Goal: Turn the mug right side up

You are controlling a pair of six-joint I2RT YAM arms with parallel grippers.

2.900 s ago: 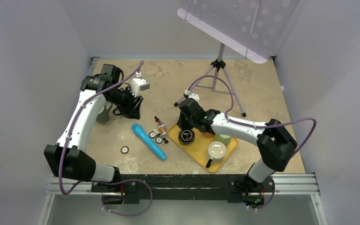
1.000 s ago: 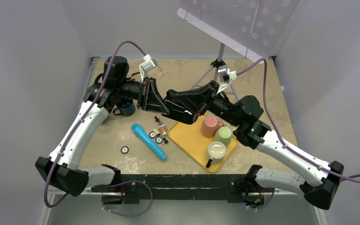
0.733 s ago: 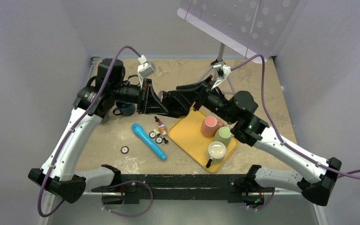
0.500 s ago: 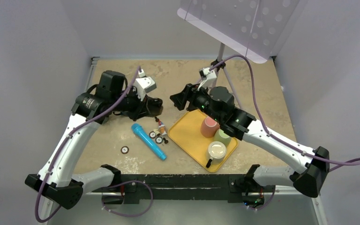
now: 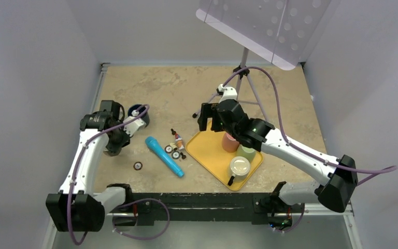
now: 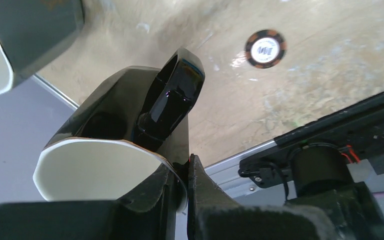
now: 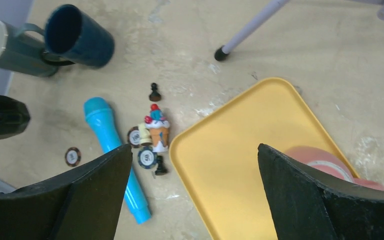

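Observation:
The black mug still hangs above the table, so next my left gripper lowers it onto the bare tabletop (image 5: 107, 156) beside the poker chip for release.
A black mug (image 6: 130, 115) with a white inside hangs in my left gripper (image 6: 186, 172), which is shut on its rim. Its handle (image 6: 172, 97) points away from the camera and its mouth faces back toward the wrist. In the top view this gripper (image 5: 116, 143) is low over the table's left side, and the mug is mostly hidden under it. My right gripper (image 5: 210, 115) (image 7: 194, 150) stands wide open and empty over the far left corner of the yellow tray (image 5: 207, 150) (image 7: 240, 150).
On the tray stand a pink mug (image 5: 230, 141), a green one (image 5: 246, 152) and a cream one (image 5: 239, 167). A dark blue mug (image 7: 77, 35) and a grey mug (image 7: 10, 47) stand at the left. A blue microphone (image 5: 164, 155), small toys (image 5: 177, 142), a poker chip (image 5: 138, 166) and a tripod (image 5: 243, 70) are nearby.
My right gripper opened, let go of the black mug and drew back over the tray. My left arm swung down and left with the mug in its grip.

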